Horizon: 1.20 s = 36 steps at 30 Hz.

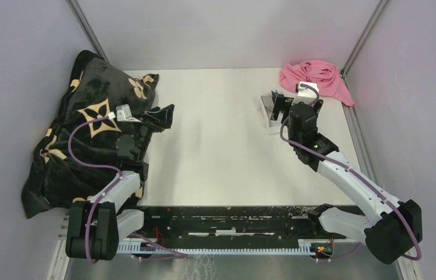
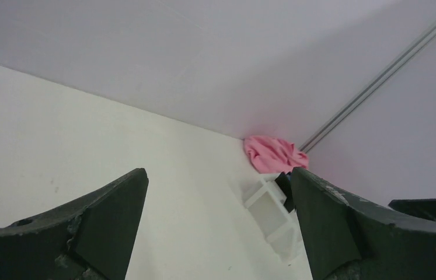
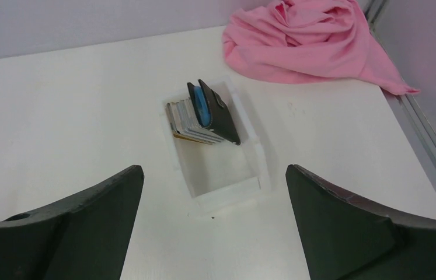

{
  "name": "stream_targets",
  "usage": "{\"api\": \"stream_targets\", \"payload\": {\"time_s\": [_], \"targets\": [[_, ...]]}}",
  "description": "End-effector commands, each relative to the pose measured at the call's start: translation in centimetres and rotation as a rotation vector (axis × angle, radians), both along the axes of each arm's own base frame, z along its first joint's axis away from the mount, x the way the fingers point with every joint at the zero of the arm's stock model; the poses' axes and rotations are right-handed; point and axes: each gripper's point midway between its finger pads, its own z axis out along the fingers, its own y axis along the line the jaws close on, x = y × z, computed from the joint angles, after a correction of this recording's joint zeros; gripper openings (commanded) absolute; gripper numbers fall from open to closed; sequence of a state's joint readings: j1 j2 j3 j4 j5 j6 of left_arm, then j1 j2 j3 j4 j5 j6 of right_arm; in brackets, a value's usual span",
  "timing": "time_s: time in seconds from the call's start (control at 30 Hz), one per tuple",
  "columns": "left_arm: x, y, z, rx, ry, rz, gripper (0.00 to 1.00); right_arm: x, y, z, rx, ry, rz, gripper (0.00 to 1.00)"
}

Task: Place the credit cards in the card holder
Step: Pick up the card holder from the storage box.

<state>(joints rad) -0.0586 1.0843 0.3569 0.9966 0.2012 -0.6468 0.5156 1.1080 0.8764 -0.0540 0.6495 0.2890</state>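
The wallet stands higher than the cards, so the robot's right gripper needs to move down and outward over the tray next, with its open fingers on both sides of the wallet's upper part [image 1: 274, 94] [image 3: 208, 104].
The card holder [image 3: 220, 112], a black wallet with blue lining, stands on edge in a clear plastic tray [image 3: 250, 175], leaning against a stack of credit cards [image 3: 186, 123], greyish with one tan edge. In the top view the tray [image 1: 265, 111] sits at the back right, and the wallet [image 1: 278, 101] shows partly, as do the cards. My right gripper [image 3: 214, 217] is open and empty, hovering just in front of the tray; it shows in the top view [image 1: 282, 100]. My left gripper [image 1: 166, 119] is open and empty at the left, by the blanket, and is seen in its wrist view [image 2: 220, 221].
A black blanket with gold pattern [image 1: 87, 134] is heaped at the left. A pink cloth [image 1: 316, 77] lies in the back right corner, just behind the tray. Walls enclose the white table on three sides.
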Motion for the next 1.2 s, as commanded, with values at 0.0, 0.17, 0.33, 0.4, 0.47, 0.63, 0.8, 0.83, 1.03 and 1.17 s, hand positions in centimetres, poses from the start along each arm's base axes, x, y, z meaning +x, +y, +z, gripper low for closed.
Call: {"api": "stream_targets", "payload": {"time_s": [0.0,0.17,0.33,0.4,0.47,0.63,0.8,0.83,1.03,1.17], "targets": [[0.0,-1.1,4.1,-0.244,-0.084,-0.101,0.99,1.2,2.6,3.9,0.055,-0.175,0.129,1.00],[2.5,-2.9,1.2,-0.232,0.055,-0.068,0.94,3.3,4.5,3.6,-0.042,-0.092,0.195,0.96],[3.7,-6.4,-2.1,-0.018,0.182,0.073,0.96,6.0,4.2,1.2,-0.195,0.073,0.136,0.93],[4.1,-7.5,-3.6,-0.004,0.228,0.079,0.96,6.8,4.2,0.3,-0.232,0.105,0.114,0.92],[4.4,-8.7,-4.7,0.022,0.257,0.077,0.96,7.6,4.2,-0.4,-0.265,0.136,0.104,0.90],[4.9,-10.8,-5.9,0.067,0.285,0.068,0.95,9.9,4.0,-1.7,-0.285,0.201,0.066,0.80],[5.0,-12.0,-6.2,0.103,0.297,0.061,0.94,12.2,3.2,-3.5,-0.256,0.265,0.058,0.77],[5.0,-12.3,-6.3,0.107,0.298,0.058,0.94,12.7,2.9,-4.1,-0.258,0.283,0.054,0.77],[5.3,-13.7,-6.3,0.112,0.309,0.038,0.95,14.1,2.3,-5.8,-0.258,0.360,0.081,0.79],[5.4,-14.4,-6.3,0.113,0.310,0.029,0.96,14.9,2.2,-6.8,-0.251,0.396,0.101,0.80]]}}
